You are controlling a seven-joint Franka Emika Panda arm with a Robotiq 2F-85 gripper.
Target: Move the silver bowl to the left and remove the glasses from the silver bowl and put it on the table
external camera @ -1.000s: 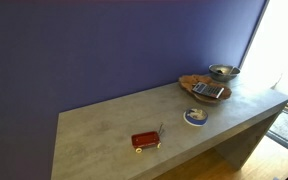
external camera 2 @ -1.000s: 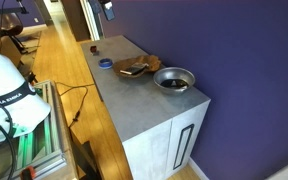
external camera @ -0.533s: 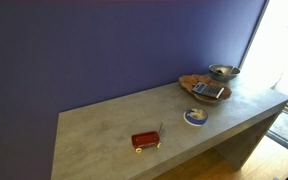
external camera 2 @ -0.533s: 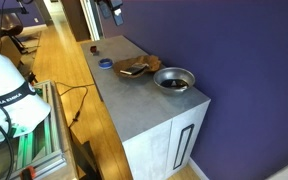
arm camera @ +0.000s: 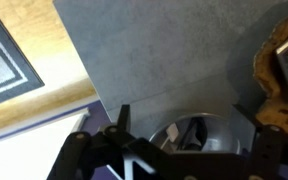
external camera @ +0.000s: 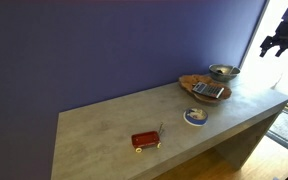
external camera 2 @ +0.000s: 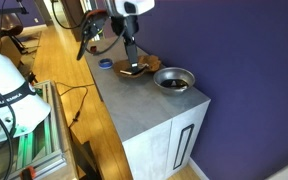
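Observation:
My gripper lowers outward with a turn onto the silver bowl's near rim (external camera 2: 160, 85) next, clear of the tray, since that rim lies below and outward of it.
The silver bowl (external camera: 223, 71) stands at the far end of the grey table (external camera: 104, 130), beside a wooden tray. It also shows in the exterior view (external camera 2: 174, 79), near the table's end. The glasses (external camera 2: 172, 83) lie as a dark shape inside the bowl. In the wrist view the bowl (arm camera: 216, 132) and the glasses (arm camera: 192, 132) show between my fingers. My gripper (external camera: 276, 45) (external camera 2: 132, 62) (arm camera: 184, 120) is open and empty, hanging well above the table near the bowl.
A brown wooden tray (external camera: 206, 88) (external camera 2: 136, 68) (arm camera: 284, 70) with items lies next to the bowl. A blue-and-white dish (external camera: 195, 117) (external camera 2: 105, 63) and a red toy wagon (external camera: 145, 140) sit further along. The table edge drops to wooden floor (arm camera: 24, 60).
My arm has come into both exterior views and the gripper has moved down towards the bowl end of the table. The bowl, the glasses and the other objects have not moved.

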